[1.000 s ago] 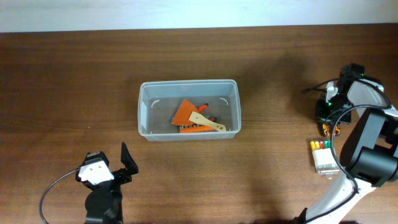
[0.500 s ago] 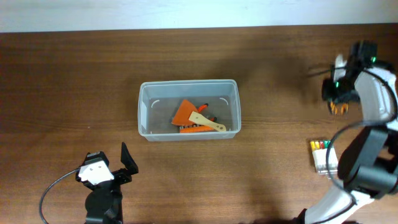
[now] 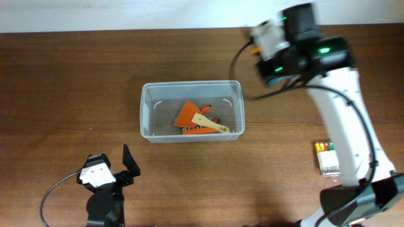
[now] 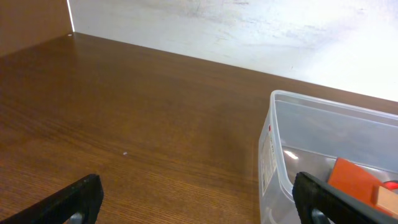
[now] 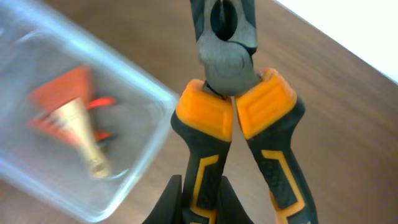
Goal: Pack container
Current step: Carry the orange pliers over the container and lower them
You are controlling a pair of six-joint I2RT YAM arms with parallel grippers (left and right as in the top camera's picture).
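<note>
The pliers (image 5: 233,106) swing across and down with my right gripper over the orange scraper (image 5: 64,91) next, for release, as that spot is below and to its left in the overhead view.
The container (image 3: 145,115), a clear plastic bin, stands mid-table and holds an orange scraper (image 3: 187,113) and a wooden-handled tool (image 3: 211,123). My right gripper (image 3: 260,39) is blurred, just beyond the bin's far right corner. In the right wrist view the right gripper (image 5: 202,200) is shut on one handle of orange-and-black pliers (image 5: 233,106), held above the table with the bin's corner (image 5: 163,99) to the left. My left gripper (image 3: 129,165) is open and empty, in front of the bin's left end. In the left wrist view it (image 4: 199,208) faces bare table, with the bin to the right.
A small clear box of coloured bits (image 3: 327,157) lies at the right, near the front. The right arm (image 3: 341,101) stretches from the lower right across the right side of the table. A pale wall runs along the table's far edge (image 3: 126,30).
The right arm has swung from the far right edge leftward to the bin's far right corner, carrying the pliers. The left arm has not moved.
</note>
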